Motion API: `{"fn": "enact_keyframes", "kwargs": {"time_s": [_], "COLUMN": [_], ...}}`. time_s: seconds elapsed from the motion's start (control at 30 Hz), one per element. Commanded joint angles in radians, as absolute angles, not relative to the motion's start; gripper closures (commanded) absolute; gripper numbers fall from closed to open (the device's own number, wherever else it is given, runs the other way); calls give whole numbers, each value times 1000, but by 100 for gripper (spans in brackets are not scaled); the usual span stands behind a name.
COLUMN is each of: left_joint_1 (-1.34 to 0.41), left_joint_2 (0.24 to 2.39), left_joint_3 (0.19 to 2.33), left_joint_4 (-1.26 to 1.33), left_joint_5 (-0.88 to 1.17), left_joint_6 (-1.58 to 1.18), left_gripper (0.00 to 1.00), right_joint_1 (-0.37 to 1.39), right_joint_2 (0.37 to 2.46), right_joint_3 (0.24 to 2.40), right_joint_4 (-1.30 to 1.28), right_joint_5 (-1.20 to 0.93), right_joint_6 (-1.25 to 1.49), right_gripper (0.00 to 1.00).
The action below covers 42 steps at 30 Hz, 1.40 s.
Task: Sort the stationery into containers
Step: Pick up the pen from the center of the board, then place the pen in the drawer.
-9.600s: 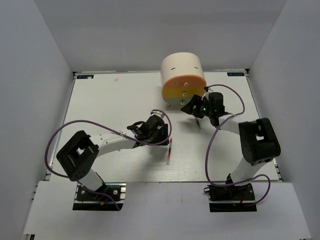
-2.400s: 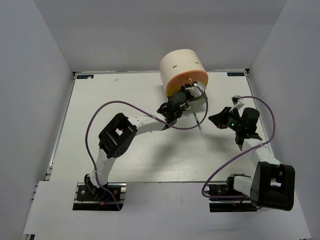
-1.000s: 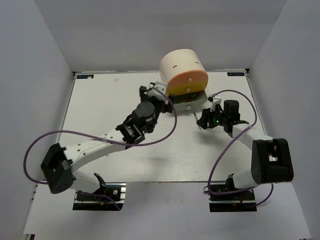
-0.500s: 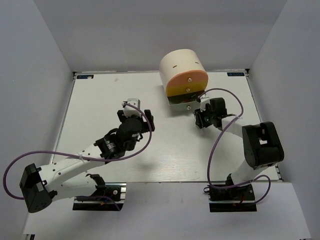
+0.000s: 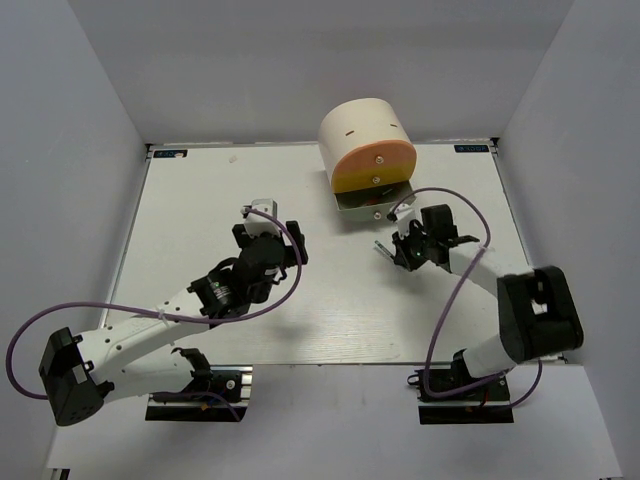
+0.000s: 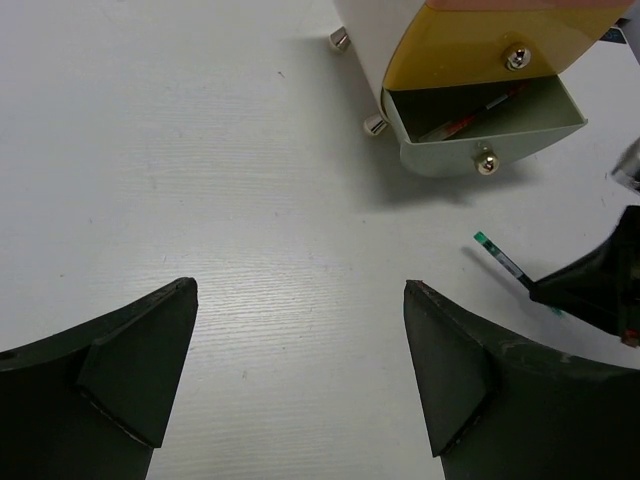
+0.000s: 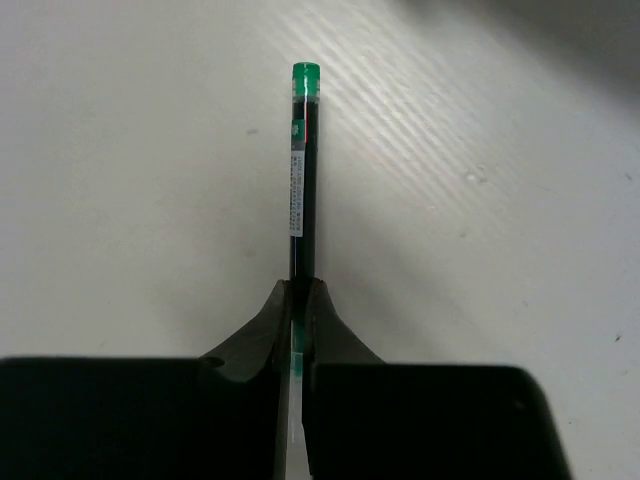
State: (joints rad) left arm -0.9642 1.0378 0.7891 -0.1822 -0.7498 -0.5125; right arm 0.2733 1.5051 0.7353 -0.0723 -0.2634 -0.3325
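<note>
My right gripper rises and moves outward next, turns the pen along the pale green drawer's opening (image 5: 373, 197) and releases it inside, since the red pen already lies there.
The cream cylindrical container unit (image 5: 362, 135) stands at the back of the table, its pale green bottom drawer (image 6: 520, 148) pulled out. A thin red pen (image 6: 468, 119) lies inside that drawer. My right gripper (image 7: 300, 290) is shut on a thin dark pen (image 7: 300, 170) with a green end, low over the table in front of the drawer. From above, the right gripper (image 5: 402, 252) holds this pen (image 5: 382, 248) pointing left. My left gripper (image 6: 300, 295) hangs open and empty over the table's middle, and from above the left gripper (image 5: 266, 236) sits left of the drawer.
The open drawer's knob (image 6: 486, 162) and the unit's small feet (image 6: 373, 125) stick out toward the arms. White walls close in the table (image 5: 200, 200) on three sides. The right arm's purple cable (image 5: 440, 300) loops over the table's right part.
My right gripper has closed on the dark pen and shifted slightly toward the front. The left arm pulled back from the drawer, up and to the left, its jaws now wide open.
</note>
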Motion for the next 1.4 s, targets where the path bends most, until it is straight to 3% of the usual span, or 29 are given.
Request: {"fn": "enact_keyframes", "kwargs": {"time_s": [0.0, 0.13, 0.3, 0.63, 0.8, 0.93, 1.27, 1.3, 1.33, 1.37], "left_joint_1": [-965, -965, -965, -965, -965, -965, -965, -965, -965, -965], "left_joint_2": [1005, 996, 996, 966, 957, 968, 986, 986, 986, 986], "left_joint_3": [772, 761, 752, 741, 732, 732, 732, 732, 732, 732], "left_joint_4": [-196, -187, -187, -187, -196, -186, -167, -167, -167, -167], "left_joint_5": [-765, -765, -756, -756, -747, -747, -747, -747, -747, -747], "left_joint_6": [-522, -531, -531, -552, -561, -561, -552, -552, -552, -552], "left_gripper": [6, 6, 6, 6, 6, 6, 6, 6, 6, 6], "right_joint_1": [264, 256, 256, 245, 229, 210, 201, 204, 206, 207], "right_joint_2": [1378, 1279, 1270, 1563, 1627, 1698, 1850, 1855, 1859, 1862], "right_joint_3": [733, 753, 863, 1285, 1347, 1445, 1560, 1572, 1572, 1566], "right_joint_4": [-251, -348, -209, -372, -425, -624, -632, -630, -621, -609], "right_joint_5": [-481, -670, -615, -529, -517, -552, -542, -540, -535, -534], "right_joint_6": [-504, -612, -615, -1124, -1428, -1722, -1743, -1741, -1737, -1718], "right_gripper": [100, 100, 100, 100, 100, 100, 99, 95, 80, 73]}}
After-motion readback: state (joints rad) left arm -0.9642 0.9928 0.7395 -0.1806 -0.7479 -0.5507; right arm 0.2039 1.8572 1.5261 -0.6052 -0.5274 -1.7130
